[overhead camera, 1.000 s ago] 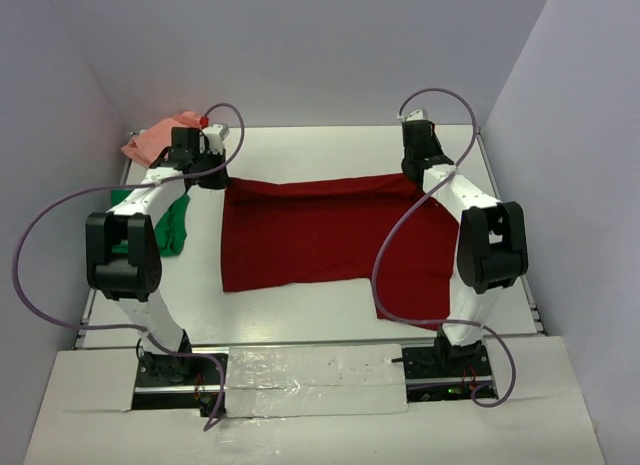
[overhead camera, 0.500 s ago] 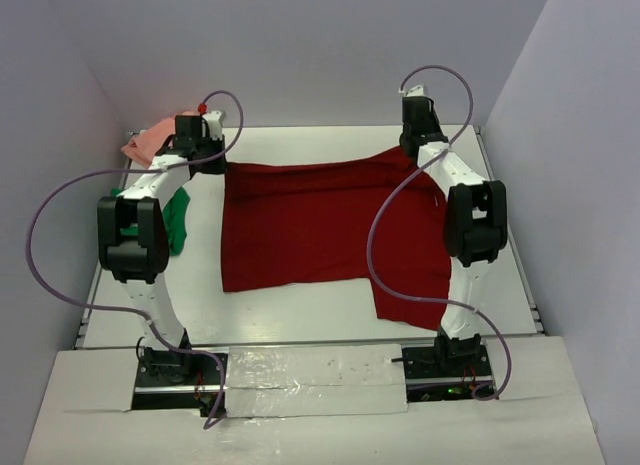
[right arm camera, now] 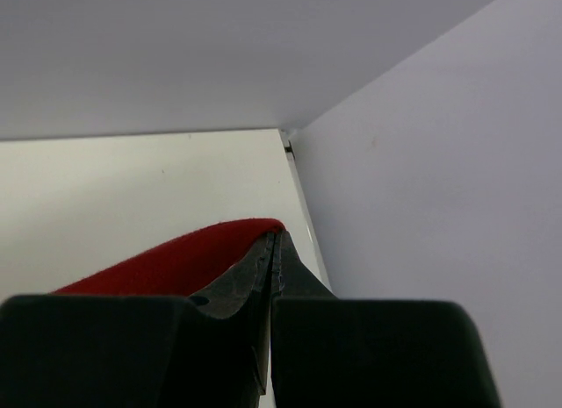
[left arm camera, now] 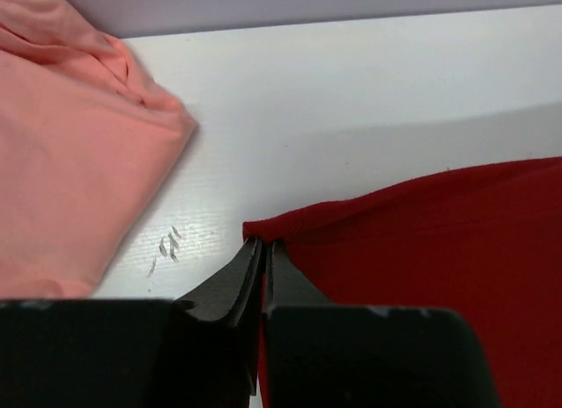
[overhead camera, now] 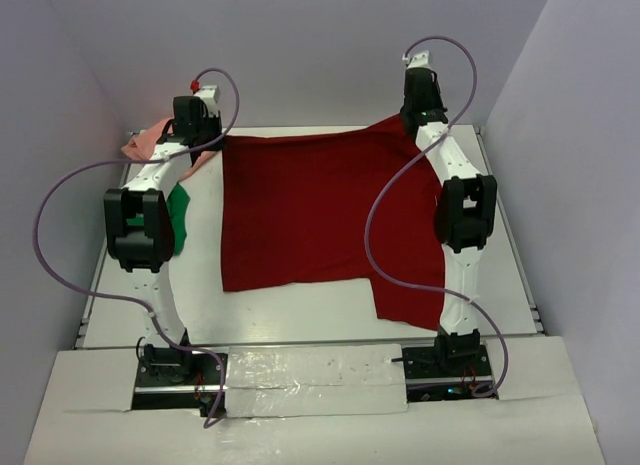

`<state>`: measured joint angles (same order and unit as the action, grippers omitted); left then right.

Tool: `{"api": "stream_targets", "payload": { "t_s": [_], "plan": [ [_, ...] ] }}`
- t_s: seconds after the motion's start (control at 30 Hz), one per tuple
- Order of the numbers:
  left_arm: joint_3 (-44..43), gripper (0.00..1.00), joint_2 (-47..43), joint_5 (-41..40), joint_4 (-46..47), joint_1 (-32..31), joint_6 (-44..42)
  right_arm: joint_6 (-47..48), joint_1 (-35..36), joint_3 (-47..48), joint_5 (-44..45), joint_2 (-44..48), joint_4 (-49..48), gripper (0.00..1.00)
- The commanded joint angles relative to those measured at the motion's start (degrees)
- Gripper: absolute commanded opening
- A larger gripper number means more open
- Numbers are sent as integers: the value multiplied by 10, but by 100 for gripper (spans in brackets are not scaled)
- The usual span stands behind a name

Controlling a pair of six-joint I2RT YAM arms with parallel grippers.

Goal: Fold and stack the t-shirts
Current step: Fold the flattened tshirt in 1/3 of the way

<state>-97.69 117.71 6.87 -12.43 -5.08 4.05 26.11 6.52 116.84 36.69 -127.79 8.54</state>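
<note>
My left gripper holds the dark red t-shirt's corner. Next I will pull it back along the side edge of the dark red t-shirt [overhead camera: 310, 210] facing the bright green t-shirt and let go there.
The dark red t-shirt [overhead camera: 310, 210] lies spread over the middle of the table, its far edge pulled taut near the back wall. My left gripper [overhead camera: 213, 140] is shut on its far left corner [left arm camera: 263, 237]. My right gripper [overhead camera: 405, 123] is shut on its far right corner [right arm camera: 263, 228], lifted well clear of the table. The salmon pink t-shirt [overhead camera: 148, 142] lies bunched at the far left, close to the left gripper, and fills the left of the left wrist view [left arm camera: 70, 145]. The bright green t-shirt [overhead camera: 178, 217] lies at the left edge, partly behind the left arm.
The back wall [overhead camera: 300, 55] stands close behind both grippers. The right wall [right arm camera: 439, 162] is near the right gripper. White table [overhead camera: 300, 310] shows in front of the red shirt, with a taped strip [overhead camera: 315, 380] at the near edge.
Both grippers have moved toward the back wall with the red shirt's far corners, stretching the shirt out longer and flatter.
</note>
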Motion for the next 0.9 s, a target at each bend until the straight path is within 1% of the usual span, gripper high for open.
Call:
{"api": "stream_targets", "payload": {
  "t_s": [0.0,0.03,0.1,0.23,0.47,0.57,0.7,0.87],
  "plan": [
    [-41,0,16,-27,47,5,11,-24,-6,67,-2,-16,15,0],
    [-42,0,16,-32,51,5,15,-27,-6,87,-5,-24,20,0],
    [-45,0,20,-34,59,5,16,-27,-6,92,-7,-26,22,0],
    [-36,0,15,-34,63,5,12,-33,-5,73,-16,-16,24,0],
    [42,0,-33,-24,72,6,10,-39,-5,-12,-34,31,11,0],
    [65,0,-61,-19,77,6,10,-38,-5,-31,-34,41,10,0],
    [109,0,-95,-11,75,6,9,-31,-5,-99,-35,75,-16,0],
    [148,0,-137,-5,69,6,6,-21,-7,-143,-34,109,-26,0]
  ]
}}
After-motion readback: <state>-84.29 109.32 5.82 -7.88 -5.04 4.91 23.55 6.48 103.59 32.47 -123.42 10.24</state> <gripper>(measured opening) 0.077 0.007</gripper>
